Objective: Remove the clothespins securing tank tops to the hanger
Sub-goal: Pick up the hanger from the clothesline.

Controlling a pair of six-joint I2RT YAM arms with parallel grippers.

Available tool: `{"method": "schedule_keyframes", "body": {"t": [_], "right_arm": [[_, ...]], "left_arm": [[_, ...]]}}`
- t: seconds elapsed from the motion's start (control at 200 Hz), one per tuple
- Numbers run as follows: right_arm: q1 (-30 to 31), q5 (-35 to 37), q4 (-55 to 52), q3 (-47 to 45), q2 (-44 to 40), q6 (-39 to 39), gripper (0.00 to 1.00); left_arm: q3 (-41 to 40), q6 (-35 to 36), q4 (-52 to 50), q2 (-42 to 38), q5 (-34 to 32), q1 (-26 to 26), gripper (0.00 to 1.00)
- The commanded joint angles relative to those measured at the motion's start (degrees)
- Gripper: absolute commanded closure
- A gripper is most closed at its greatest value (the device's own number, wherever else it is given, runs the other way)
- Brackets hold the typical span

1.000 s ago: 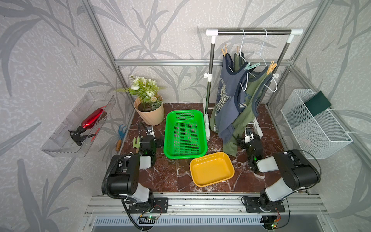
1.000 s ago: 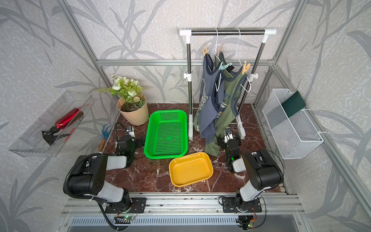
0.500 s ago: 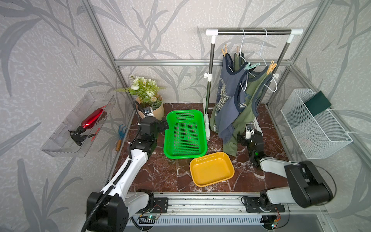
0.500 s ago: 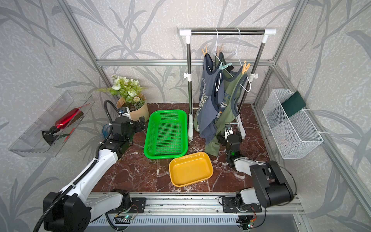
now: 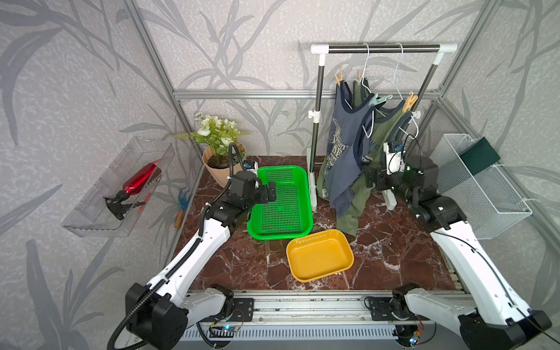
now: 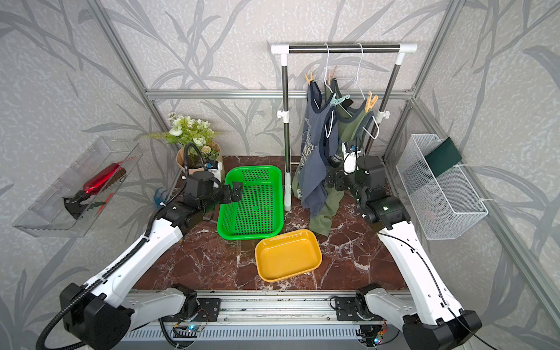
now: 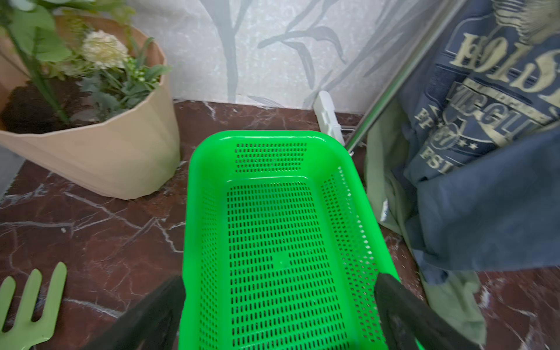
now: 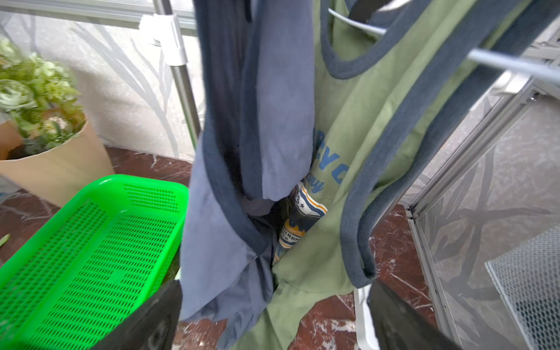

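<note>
My right gripper rises along the hanging tops to the slate-blue top's dark near strap (image 5: 371, 101) and closes on it next, because the teal clothespin still grips there.
Two tank tops hang on white wire hangers from the rack: a slate-blue one (image 5: 342, 151) (image 8: 272, 106) and an olive green one (image 5: 382, 133) (image 8: 363, 136). Several clothespins grip their straps in both top views: yellow (image 5: 338, 76), tan (image 5: 359, 75), teal (image 5: 380, 99) (image 6: 341, 100) and yellow-orange (image 5: 409, 101) (image 6: 370, 102). My right gripper (image 5: 371, 180) (image 8: 274, 291) is open beside the tops' lower halves, well below the pins, and nothing is between its fingers. My left gripper (image 5: 271, 191) (image 7: 280, 281) is open and empty above the green basket.
A green perforated basket (image 5: 306, 194) and a yellow tray (image 5: 348, 251) lie on the marble floor. A flower pot (image 5: 218, 172) stands back left. The rack's pole (image 5: 315, 145) rises beside the basket. A white wire basket (image 5: 485, 194) hangs on the right wall.
Both arms have unfolded from low, tucked poses and reached forward. The left gripper moved over the green basket. The right gripper rose to the hanging tops.
</note>
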Motion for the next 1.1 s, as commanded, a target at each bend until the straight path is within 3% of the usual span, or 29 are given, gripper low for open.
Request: {"method": "schedule_keyframes", "body": {"t": [0.0,0.21,0.525,0.695,0.9,1.1], "right_arm": [[0.39,-5.26,-17.03,10.86,0.75,2.33,0.07],[0.39,-10.16,-21.71,26.72,6.82,5.57,0.08],[0.39,-11.80,-13.20,36.07,15.02,8.81,0.08],[0.39,-8.63,-6.69,38.68,20.69,7.47,0.08],[-0.61,-8.06,-11.86,55.36,32.42,3.75,0.08],[-3.35,-8.97,-19.73,72.94,44.92,4.83,0.08]], "left_arm": [[3.59,-0.46,-7.77,1.29,-0.70,-2.88,0.01],[5.49,1.02,-10.64,1.55,-1.53,-4.67,0.01],[4.20,1.84,-9.27,1.31,1.18,-4.70,0.01],[3.04,1.36,-7.63,2.01,2.65,-4.73,0.01],[2.67,0.45,-7.92,1.87,4.44,-4.69,0.01],[1.10,0.68,-9.15,0.20,3.76,-4.71,0.01]]}}
